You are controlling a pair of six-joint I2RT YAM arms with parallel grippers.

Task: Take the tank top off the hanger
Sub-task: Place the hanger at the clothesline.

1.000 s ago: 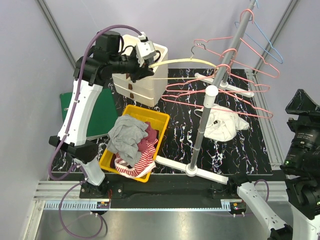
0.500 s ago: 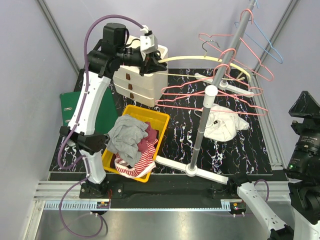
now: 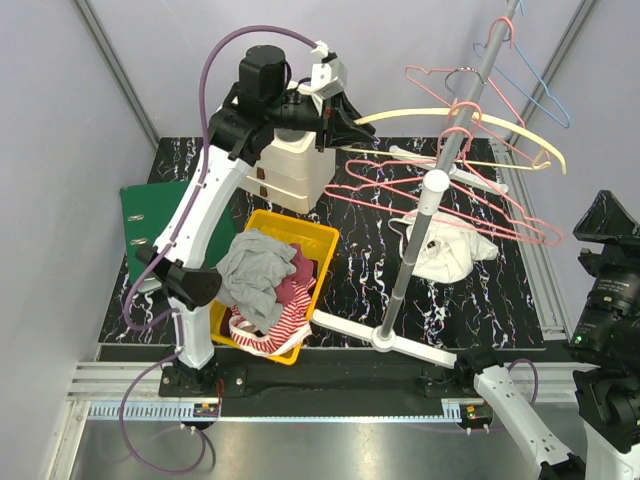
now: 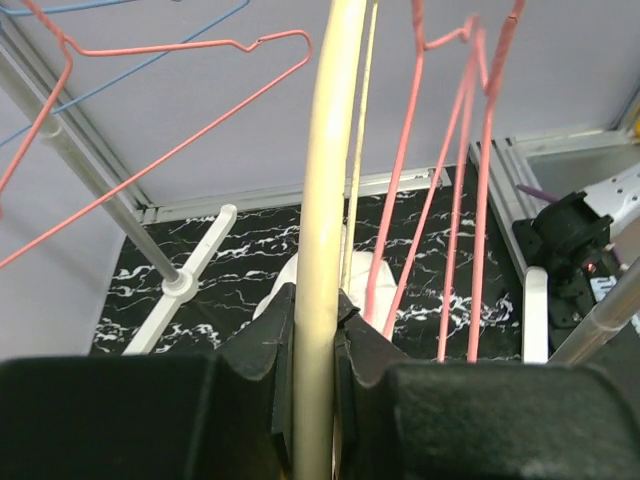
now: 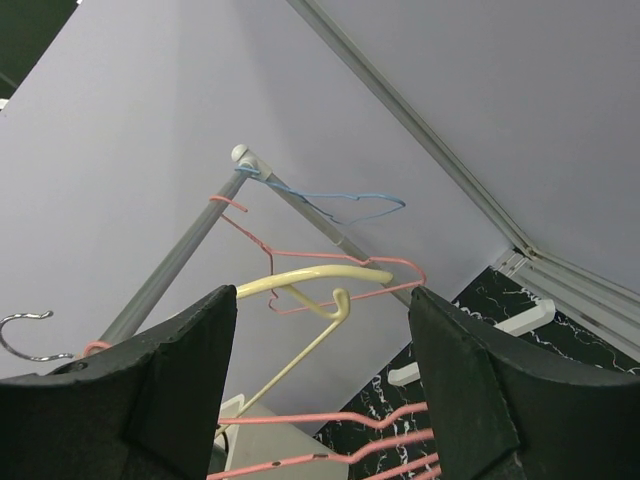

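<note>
The tank top already lies crumpled on the mat, so my left gripper will next lower slightly toward the rack pole and let go of the bare cream hanger.
A white tank top [image 3: 447, 250] lies crumpled on the black marbled mat, right of the rack pole [image 3: 420, 235], on no hanger. It also shows below the fingers in the left wrist view [image 4: 383, 277]. My left gripper [image 3: 347, 118] is raised high and shut on a bare cream hanger [image 3: 470, 122] that reaches right past the pole. In the left wrist view the gripper [image 4: 315, 320] clamps the hanger's arm [image 4: 322, 180]. My right gripper [image 3: 603, 215] is open and empty at the right edge. In its own view it [image 5: 315, 400] points up at the cream hanger [image 5: 320, 275].
Several pink hangers [image 3: 450, 190] and a blue one [image 3: 535, 85] hang on the tilted rack pole. A yellow bin [image 3: 315, 235] of clothes sits front left, with a white drawer unit [image 3: 290, 170] behind it and a green folder [image 3: 150, 215] at the left.
My left arm has swung up and to the right with the cream hanger, so the hanger's far end now passes the pole. The pink hangers shifted. The right arm barely moved.
</note>
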